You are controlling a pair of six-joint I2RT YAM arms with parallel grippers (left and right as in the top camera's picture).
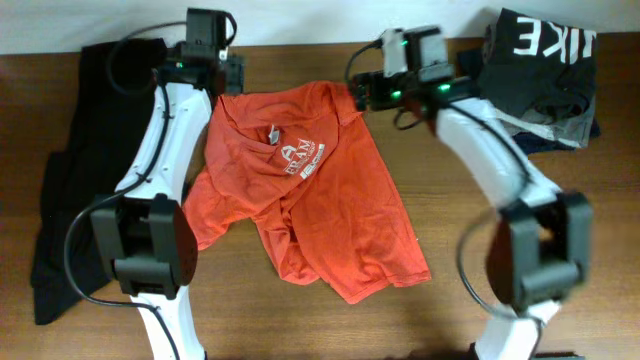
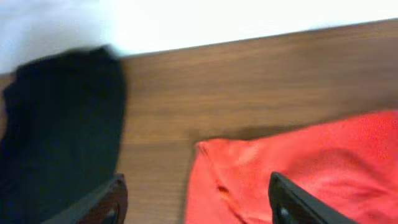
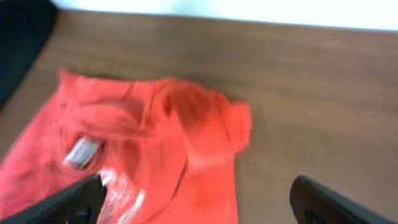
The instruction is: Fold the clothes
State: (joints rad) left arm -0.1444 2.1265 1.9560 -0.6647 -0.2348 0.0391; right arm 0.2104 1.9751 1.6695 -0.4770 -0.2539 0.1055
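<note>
The T-shirt's shoulder by my right gripper lies bunched over. My left gripper next swings across past the T-shirt's collar, turning, and lowers onto that shoulder's edge.
The red-orange T-shirt (image 1: 305, 180) lies crumpled on the wooden table, white lettering near its collar. My left gripper (image 1: 228, 82) is open above the shirt's far-left corner; in the left wrist view its fingers (image 2: 198, 200) straddle the shirt's edge (image 2: 298, 168) and bare wood. My right gripper (image 1: 362, 92) is open above the shirt's far-right corner; in the right wrist view its fingers (image 3: 199, 202) straddle the shirt's right edge and bare wood. Neither gripper holds cloth.
A long black garment (image 1: 75, 160) lies along the left side, also in the left wrist view (image 2: 59, 130). A dark and grey folded stack with white block letters (image 1: 545, 70) sits at the far right. The table's far edge meets a white wall (image 2: 217, 18).
</note>
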